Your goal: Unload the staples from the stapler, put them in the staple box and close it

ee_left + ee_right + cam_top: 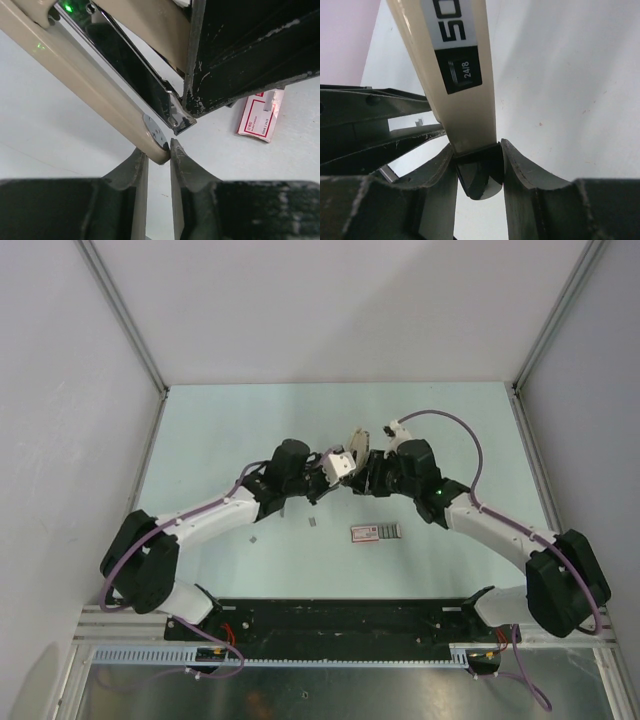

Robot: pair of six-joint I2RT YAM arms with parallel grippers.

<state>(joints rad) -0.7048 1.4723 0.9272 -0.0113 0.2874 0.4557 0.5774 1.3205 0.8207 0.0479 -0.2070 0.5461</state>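
Note:
Clear tabletop lies below and outward, to the gripper's left in the top view. My right gripper will next carry the stapler (354, 444) outward, lower it flat and let it go there.
The stapler (354, 444) hangs above the table middle between both grippers, swung open. My right gripper (477, 150) (364, 462) is shut on its black end (479, 172); the cream arm (455, 75) with a black label runs up from the jaws. In the left wrist view a cream arm (85, 85) and the chrome magazine channel (150, 90) spread apart. My left gripper (157, 148) (340, 466) is nearly closed, pinching that cream arm's rounded tip between its fingertips. Whether staples lie in the channel I cannot tell. Small grey bits like staple strips (313, 524) lie on the table.
A flat red-and-grey packet (375, 533) (260, 117) lies on the table just in front of the grippers. Another small grey bit (255, 537) rests near the left arm. Grey walls with metal rails bound the table on the left, right and back.

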